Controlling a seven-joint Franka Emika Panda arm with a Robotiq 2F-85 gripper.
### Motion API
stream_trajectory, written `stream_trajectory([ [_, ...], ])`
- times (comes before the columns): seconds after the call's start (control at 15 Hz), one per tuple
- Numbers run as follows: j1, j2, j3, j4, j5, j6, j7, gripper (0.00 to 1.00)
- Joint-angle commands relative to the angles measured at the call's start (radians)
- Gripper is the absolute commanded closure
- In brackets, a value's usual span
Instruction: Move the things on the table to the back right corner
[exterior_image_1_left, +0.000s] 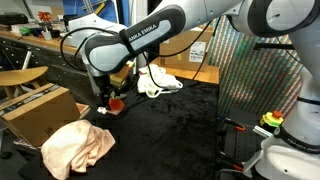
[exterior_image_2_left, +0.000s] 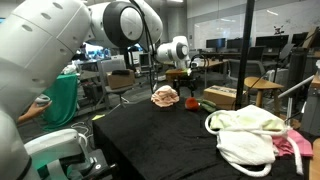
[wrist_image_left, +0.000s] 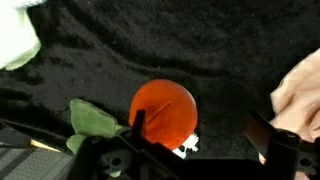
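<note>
The small red round object (wrist_image_left: 164, 114) sits off-center against one finger, so next I will lower my gripper a little and shift toward the green leaf (wrist_image_left: 90, 120) to close.
My gripper (wrist_image_left: 198, 132) is open and low over the black table (wrist_image_left: 210, 50). A small red round object (wrist_image_left: 163, 112) with a green leaf (wrist_image_left: 90, 120) lies on the table against one finger, partly between the jaws. It also shows in an exterior view (exterior_image_1_left: 115, 103), below the gripper (exterior_image_1_left: 105, 93). The large peach cloth (exterior_image_1_left: 78, 146) lies near it and shows in the wrist view (wrist_image_left: 300, 95) and in an exterior view (exterior_image_2_left: 164, 96). White cloths (exterior_image_2_left: 245, 135) and a pink cloth (exterior_image_2_left: 293, 145) lie in a heap at another corner. The white rope is visible.
A brown cardboard box (exterior_image_1_left: 40, 110) stands beside the table near the gripper. A white cloth (exterior_image_1_left: 158, 80) lies behind the arm. A mesh panel (exterior_image_1_left: 255, 85) and the robot base (exterior_image_1_left: 285, 150) stand at one side. Desks and chairs (exterior_image_2_left: 262, 90) lie beyond.
</note>
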Motion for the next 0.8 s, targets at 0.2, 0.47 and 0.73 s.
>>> stream_trajectory([
  [0.2,0.001,0.089,-0.025,0.108,0.044,-0.013,-0.025,0.00],
  [0.47,0.005,0.119,-0.045,0.135,0.034,-0.003,-0.013,0.25],
  [0.73,0.004,0.135,-0.061,0.154,0.032,0.002,-0.006,0.56],
])
